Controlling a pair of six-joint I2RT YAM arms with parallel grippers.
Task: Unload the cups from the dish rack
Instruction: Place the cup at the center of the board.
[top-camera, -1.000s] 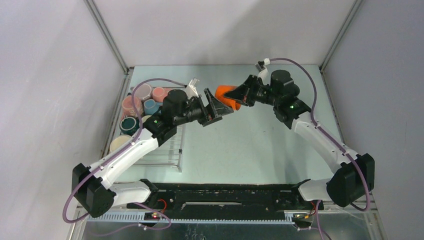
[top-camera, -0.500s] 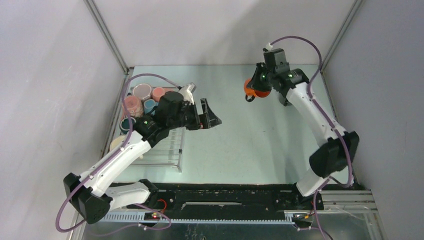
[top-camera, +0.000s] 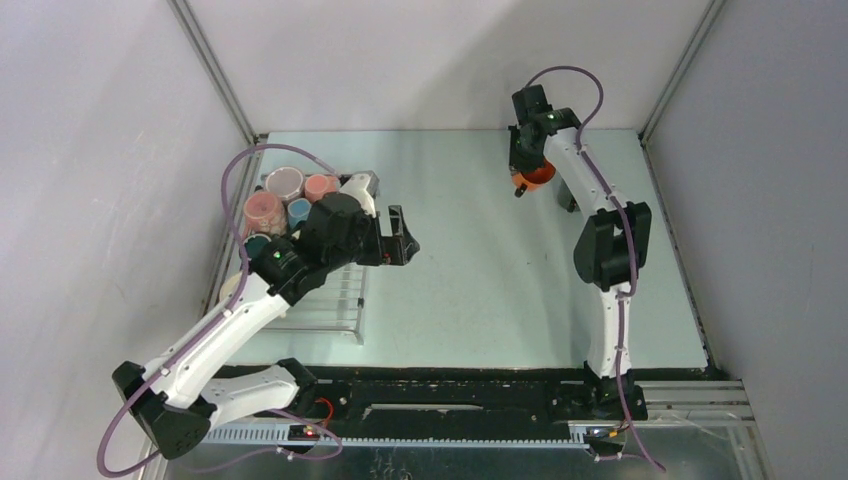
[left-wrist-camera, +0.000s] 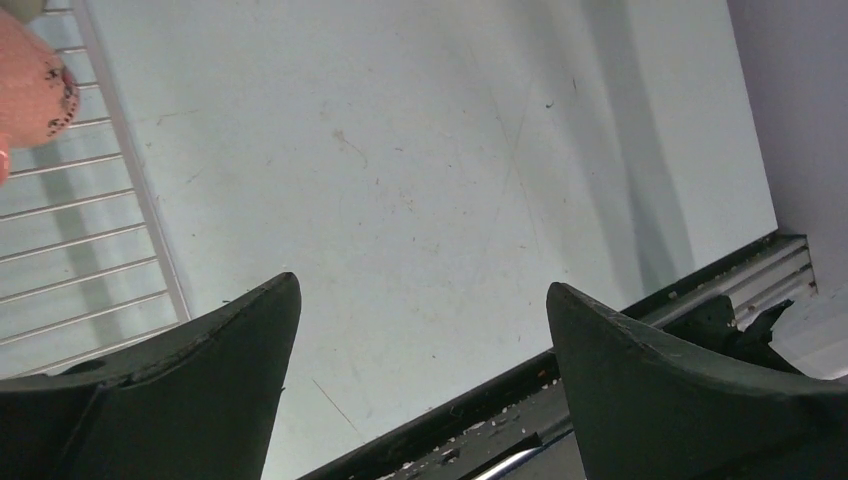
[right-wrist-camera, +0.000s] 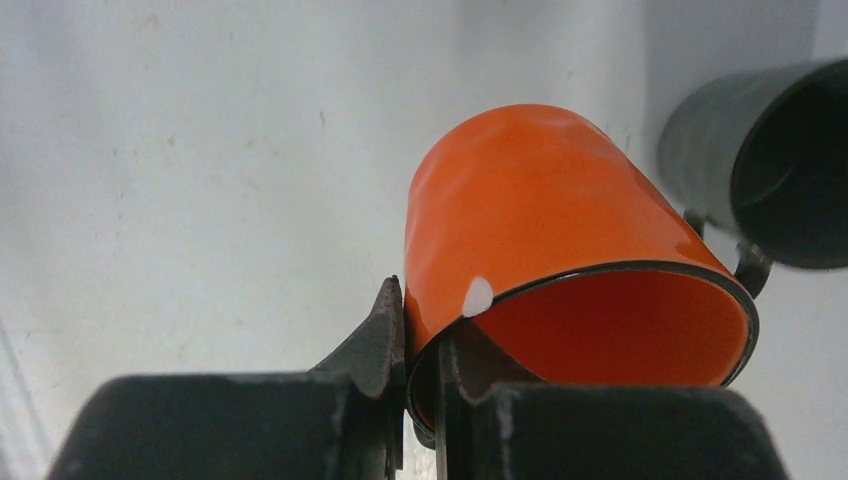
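Observation:
My right gripper needs to move the orange cup, now over bare table beside the dark cup, slightly toward the dark cup next, then down to the table.
My right gripper (top-camera: 524, 176) is shut on the rim wall of an orange cup (top-camera: 538, 177), one finger inside and one outside, low over the far right of the table. In the right wrist view the orange cup (right-wrist-camera: 560, 200) lies tilted, mouth toward the camera, in my gripper (right-wrist-camera: 420, 325). My left gripper (top-camera: 400, 238) is open and empty beside the dish rack (top-camera: 335, 295). The rack holds a lilac-white cup (top-camera: 284, 181), a pink cup (top-camera: 320, 186), a speckled pink cup (top-camera: 263, 210), and dark green (top-camera: 256, 246) and cream (top-camera: 238, 286) cups partly hidden by the arm.
A dark cup (right-wrist-camera: 770, 160) lies on the table just right of the orange one. A small light blue cup (top-camera: 300, 211) sits in the rack. In the left wrist view the rack's bars (left-wrist-camera: 90, 200) and a speckled pink cup (left-wrist-camera: 30, 90) are at left, with the table's near rail (left-wrist-camera: 700, 300) below.
The right arm carried the orange cup from the table's middle to the far right and lowered it. The left gripper drew back toward the rack, open and empty.

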